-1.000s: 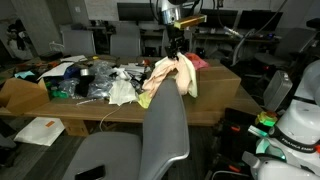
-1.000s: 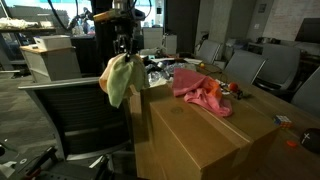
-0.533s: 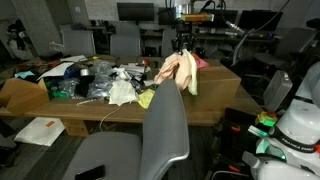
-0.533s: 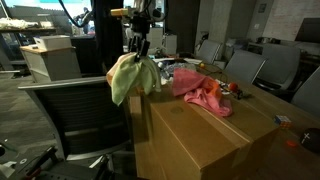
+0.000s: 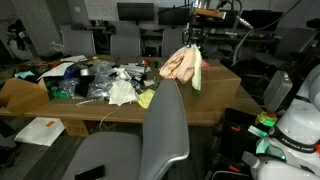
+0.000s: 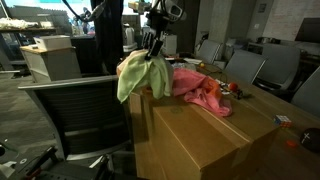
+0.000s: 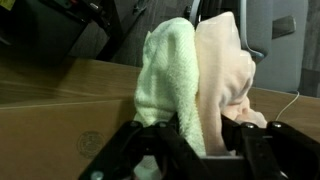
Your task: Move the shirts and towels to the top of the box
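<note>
My gripper rises and turns next, over the box top beside the pink-red shirt, and releases the bundle (image 5: 203,62) there, since the green towel hangs past the box's edge.
My gripper (image 5: 194,38) is shut on a bundle of cloth: a light green towel (image 6: 136,75) and a pale peach cloth (image 5: 178,66), hanging in the air over the near end of the large cardboard box (image 6: 200,130). In the wrist view the green towel (image 7: 165,75) and the peach cloth (image 7: 225,70) hang between my jaws (image 7: 195,150) with the box top (image 7: 60,85) behind. A pink-red shirt (image 6: 203,90) lies on the box top, also visible behind the bundle (image 5: 203,62).
An office chair (image 5: 150,135) stands in front of the box. A cluttered table (image 5: 75,80) holds a white cloth (image 5: 121,92), a yellow cloth (image 5: 145,99) and dark objects. Another chair (image 6: 70,110) sits beside the box.
My gripper has carried the hanging towel bundle sideways and slightly up, from beside the box edge to over the box top, closer to the pink shirt.
</note>
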Robot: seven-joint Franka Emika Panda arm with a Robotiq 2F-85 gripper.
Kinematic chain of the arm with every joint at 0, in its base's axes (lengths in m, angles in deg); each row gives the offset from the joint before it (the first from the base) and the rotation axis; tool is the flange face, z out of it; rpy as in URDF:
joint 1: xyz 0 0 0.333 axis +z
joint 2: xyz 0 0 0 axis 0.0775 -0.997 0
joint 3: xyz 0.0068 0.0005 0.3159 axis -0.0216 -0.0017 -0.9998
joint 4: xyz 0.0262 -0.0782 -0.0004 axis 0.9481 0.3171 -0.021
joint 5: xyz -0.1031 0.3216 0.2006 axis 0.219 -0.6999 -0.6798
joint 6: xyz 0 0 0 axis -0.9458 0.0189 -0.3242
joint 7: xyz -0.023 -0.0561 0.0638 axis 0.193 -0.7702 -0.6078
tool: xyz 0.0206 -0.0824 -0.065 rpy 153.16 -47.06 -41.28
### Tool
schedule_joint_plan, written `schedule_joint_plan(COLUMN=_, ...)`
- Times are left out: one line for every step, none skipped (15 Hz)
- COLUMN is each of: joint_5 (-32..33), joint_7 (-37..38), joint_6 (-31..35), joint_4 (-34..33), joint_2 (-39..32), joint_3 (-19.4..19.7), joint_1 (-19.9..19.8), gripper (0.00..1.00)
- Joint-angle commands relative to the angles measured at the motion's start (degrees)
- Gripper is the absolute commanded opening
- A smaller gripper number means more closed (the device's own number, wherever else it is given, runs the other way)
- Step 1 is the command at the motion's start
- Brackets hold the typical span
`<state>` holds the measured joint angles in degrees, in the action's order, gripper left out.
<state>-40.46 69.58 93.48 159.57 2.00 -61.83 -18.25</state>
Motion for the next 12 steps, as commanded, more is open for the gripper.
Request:
schedule_joint_plan(joint_5=-2.0, joint_7=7.0, joint_6=1.9, joint_4=1.8, joint_2=4.9, joint_3=1.1, joint_1=-1.5, gripper=0.06)
schedule_joint_plan(joint_5=-1.0, joint_7=9.6, joint_6=2.0, joint_4=1.8, joint_2=6.0, joint_3=1.3, joint_1=-1.9, gripper=0.06)
schedule_joint_plan(joint_5=-0.5, joint_7=12.0, joint_6=2.3, joint_4=1.9, joint_2=6.9, joint_3=1.5, joint_1=-2.3, gripper=0.06)
schedule_joint_plan(joint_5=0.0, joint_7=14.6, joint_6=2.9, joint_4=2.3, joint_2=8.2, joint_3=1.5, joint_1=-2.7, gripper=0.06)
schedule_joint_plan(joint_5=0.6, joint_7=17.5, joint_6=3.4, joint_4=2.5, joint_2=9.4, joint_3=1.4, joint_1=-3.1, gripper=0.06)
schedule_joint_plan(joint_5=1.3, joint_7=20.1, joint_6=4.1, joint_4=2.8, joint_2=10.4, joint_3=1.2, joint_1=-3.5, gripper=0.06)
schedule_joint_plan(joint_5=1.7, joint_7=22.7, joint_6=4.8, joint_4=2.8, joint_2=11.2, joint_3=1.0, joint_1=-3.9, gripper=0.06)
schedule_joint_plan(joint_5=2.4, joint_7=25.6, joint_6=5.7, joint_4=3.0, joint_2=11.9, joint_3=0.7, joint_1=-4.2, gripper=0.06)
schedule_joint_plan(joint_5=3.1, joint_7=28.4, joint_6=6.5, joint_4=3.0, joint_2=12.5, joint_3=0.5, joint_1=-4.4, gripper=0.06)
schedule_joint_plan(joint_5=3.8, joint_7=31.3, joint_6=7.4, joint_4=3.1, joint_2=12.9, joint_3=0.3, joint_1=-4.6, gripper=0.06)
schedule_joint_plan(joint_5=4.9, joint_7=34.3, joint_6=8.2, joint_4=3.1, joint_2=13.2, joint_3=0.0, joint_1=-4.8, gripper=0.06)
schedule_joint_plan(joint_5=5.9, joint_7=37.4, joint_6=8.9, joint_4=3.0, joint_2=13.2, joint_3=-0.2, joint_1=-5.0, gripper=0.06)
